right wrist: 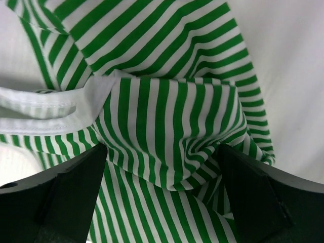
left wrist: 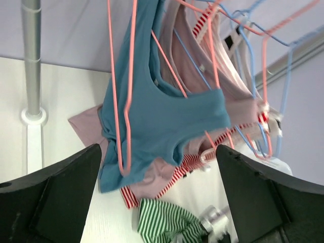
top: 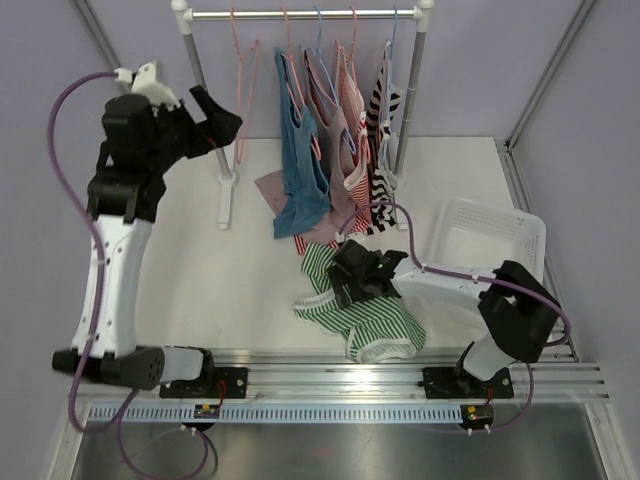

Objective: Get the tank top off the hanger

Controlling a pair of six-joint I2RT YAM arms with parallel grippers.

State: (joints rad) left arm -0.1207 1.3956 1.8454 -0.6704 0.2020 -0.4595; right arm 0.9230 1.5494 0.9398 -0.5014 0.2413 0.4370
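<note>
My right gripper lowers slightly next and closes on a bunched fold of the striped tank top, which lies just below, between its open fingers.
A green-and-white striped tank top lies crumpled on the table at the front, off any hanger. My right gripper is low over its upper edge. In the right wrist view the gripper is open, with a fold of the striped fabric between the jaws. My left gripper is raised by the rack, open and empty, next to an empty pink hanger. In the left wrist view the gripper faces that pink hanger and a blue tank top behind it.
A clothes rail on two posts holds several hangers with tank tops: blue, pink, red-striped and black-striped. Their lower ends pile on the table. A white basket stands at the right. The left post's base stands near the left arm.
</note>
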